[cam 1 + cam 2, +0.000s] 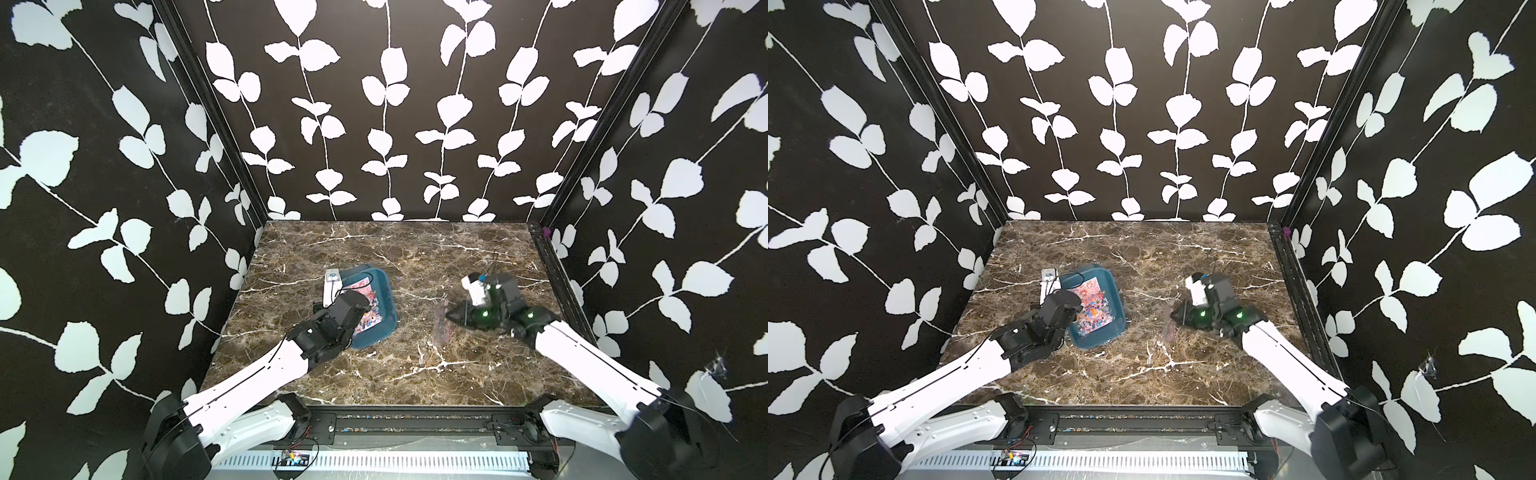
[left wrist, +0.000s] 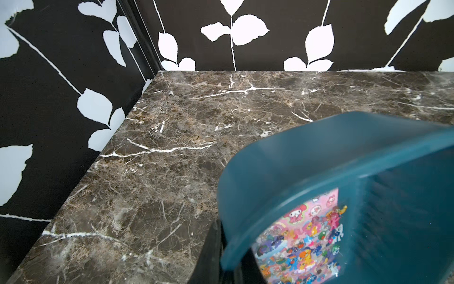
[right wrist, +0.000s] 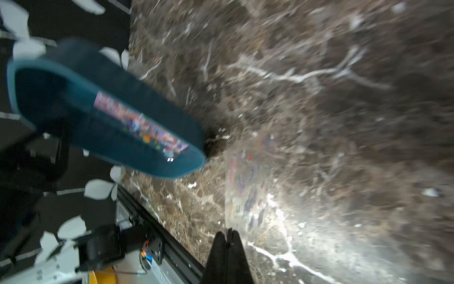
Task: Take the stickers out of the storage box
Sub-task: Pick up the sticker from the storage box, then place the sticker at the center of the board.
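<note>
The sheet's edge goes outward with my right gripper next, to be released on the bare marble before the far wall (image 1: 432,265), since that part lies empty.
The teal storage box (image 1: 384,286) (image 1: 1111,291) sits left of the table's middle, its left side seemingly tipped up. Colourful stickers (image 1: 368,309) (image 1: 1094,307) (image 2: 307,241) (image 3: 142,120) lie inside it, a pink cartoon sheet under small multicoloured ones. My left gripper (image 2: 229,265) is shut on the storage box's rim (image 2: 294,172), one finger outside the wall and one inside. My right gripper (image 1: 449,318) (image 1: 1177,316) (image 3: 227,233) is shut on the edge of a clear sticker sheet (image 1: 441,324) (image 1: 1170,324) (image 3: 248,186), held right of the box (image 3: 73,64) over the marble. The right wrist view is blurred.
Brown marble table (image 1: 415,374) enclosed by leaf-patterned walls on three sides. A black rail (image 1: 557,286) runs along the right edge and another (image 1: 399,419) along the front. A small purple piece (image 1: 546,232) sits at the back right corner.
</note>
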{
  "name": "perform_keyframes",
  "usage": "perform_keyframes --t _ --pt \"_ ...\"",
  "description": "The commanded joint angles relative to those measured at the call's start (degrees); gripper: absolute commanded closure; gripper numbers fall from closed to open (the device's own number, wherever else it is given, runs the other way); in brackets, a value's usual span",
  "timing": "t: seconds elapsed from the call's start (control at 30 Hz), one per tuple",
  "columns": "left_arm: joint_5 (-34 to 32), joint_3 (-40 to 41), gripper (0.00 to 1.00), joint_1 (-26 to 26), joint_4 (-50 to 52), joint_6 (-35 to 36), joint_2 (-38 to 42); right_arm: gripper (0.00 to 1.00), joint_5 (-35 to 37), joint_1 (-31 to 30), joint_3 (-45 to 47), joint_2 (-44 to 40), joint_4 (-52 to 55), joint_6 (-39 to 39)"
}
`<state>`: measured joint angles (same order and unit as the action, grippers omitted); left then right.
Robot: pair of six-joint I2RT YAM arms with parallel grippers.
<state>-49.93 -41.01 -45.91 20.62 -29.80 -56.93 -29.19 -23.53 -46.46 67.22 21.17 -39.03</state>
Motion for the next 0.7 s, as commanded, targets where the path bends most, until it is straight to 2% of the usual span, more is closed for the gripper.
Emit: perform_keyframes --t 0.0,0.13,0.3,0.43,0.53,0.67 --pt "-0.5 1.3 1.0 0.3 0.9 -1.1 2.4 1.0 -3.0 5.8 -6.7 5.1 2.8 4.6" --pt "1.4 1.9 1.0 0.3 1.5 -1.1 3.2 1.0 -8.3 9.7 -16.4 16.7 6.5 9.2" --pt "1.7 1.8 1.0 0.3 3.1 -0.6 4.9 1.0 -18.8 10.4 -28.3 30.9 5.0 8.7" --pt "1.9 1.6 1.0 0.3 5.1 -1.3 4.6 1.0 -22.2 10.3 -39.3 38.1 6.1 7.5" --pt "1.4 2.0 1.0 0.4 6.0 -1.9 5.1 1.0 -23.3 9.6 -43.3 40.0 3.1 4.7" --pt "1.4 2.5 1.0 0.4 5.5 -2.0 5.8 1.0 -24.4 9.4 -48.5 46.9 6.7 5.7"
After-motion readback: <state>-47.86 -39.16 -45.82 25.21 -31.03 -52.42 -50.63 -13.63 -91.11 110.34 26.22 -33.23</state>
